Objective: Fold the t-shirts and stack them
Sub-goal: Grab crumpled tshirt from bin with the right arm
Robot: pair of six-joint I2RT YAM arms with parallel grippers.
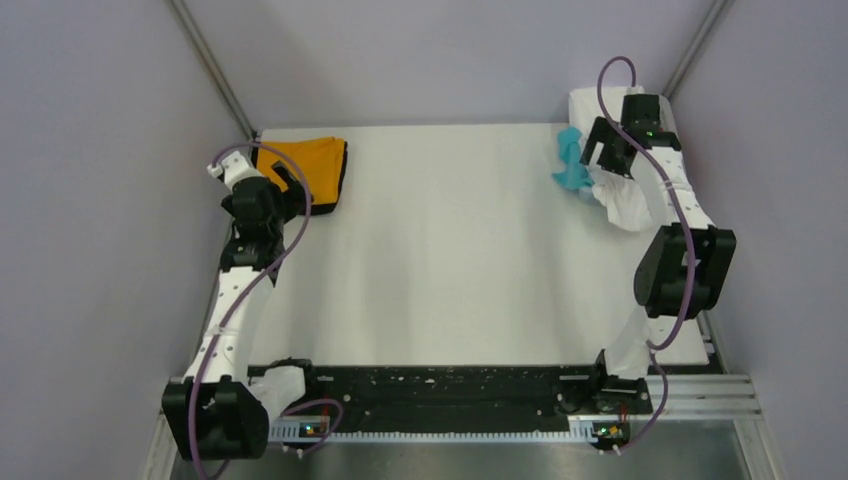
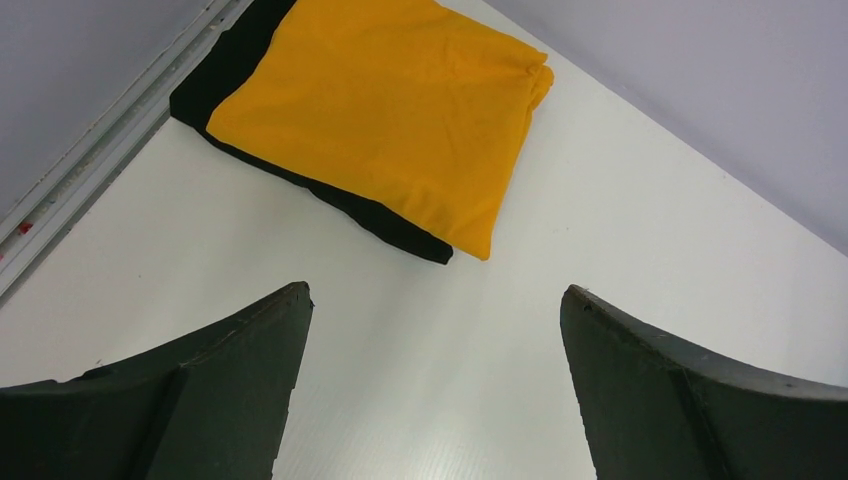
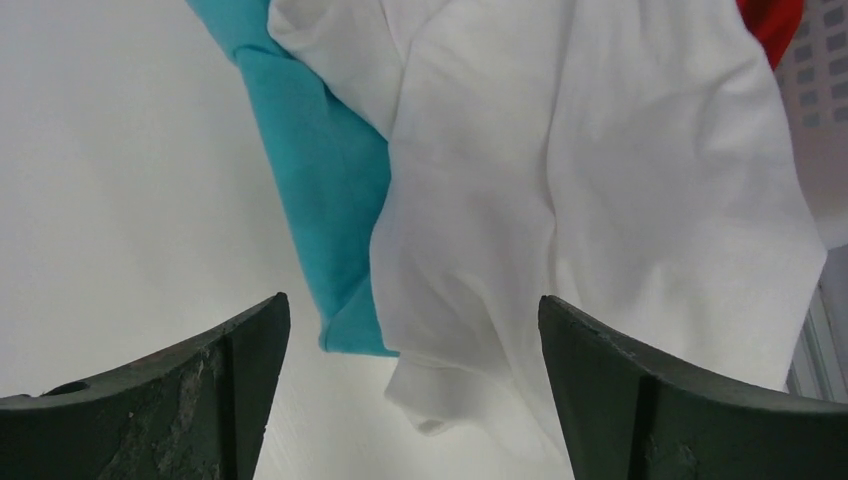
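Observation:
My right gripper lowers onto the white t-shirt's fold (image 3: 452,305) beside the light blue t-shirt and closes on it next, since the white one lies draped on top.
An orange t-shirt lies folded on top of a folded black one at the table's far left corner; they also show in the left wrist view (image 2: 390,120). My left gripper (image 1: 283,178) (image 2: 435,330) is open and empty, just short of the shirt's near edge. At the far right, the white t-shirt (image 1: 628,203) (image 3: 600,200) lies crumpled, draped partly over the light blue t-shirt (image 1: 572,162) (image 3: 320,180). A bit of the red t-shirt (image 3: 770,20) shows behind the white one. My right gripper (image 1: 603,155) (image 3: 410,340) is open and empty above the white shirt's edge.
The white lattice basket (image 1: 583,105) (image 3: 822,100) stands at the far right corner behind the right arm. A metal rail (image 2: 90,160) runs along the table's left edge beside the orange shirt. Grey walls close in the table on three sides.

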